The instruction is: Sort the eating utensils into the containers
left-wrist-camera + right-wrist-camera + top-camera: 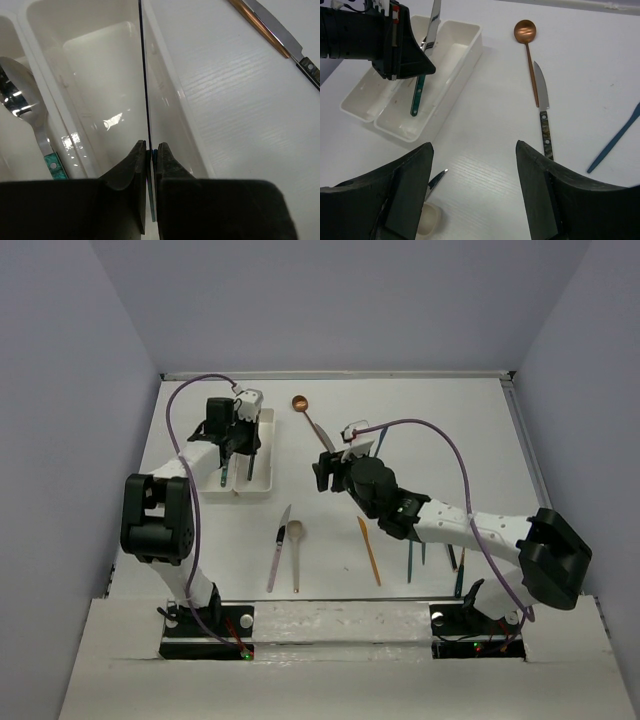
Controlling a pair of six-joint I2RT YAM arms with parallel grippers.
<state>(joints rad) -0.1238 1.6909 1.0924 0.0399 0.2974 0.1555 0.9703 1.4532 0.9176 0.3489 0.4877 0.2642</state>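
My right gripper is to go to the right in the top view next, then down to the dark utensil under my arm, because the utensil is outside the containers.
My left gripper is shut on a thin teal-handled knife. The knife hangs nearly upright, handle down, over the right one of the two white containers. In the left wrist view its blade shows edge-on along that tray's wall. The left container holds a silver spoon with a teal handle. My right gripper stands open and empty above bare table, right of the trays. A copper spoon and a dark-handled knife lie just beyond it.
Near the front lie a silver knife, a beige spoon and an orange knife. Teal utensils and dark ones lie under my right arm. A blue utensil lies to the right. Walls enclose the table.
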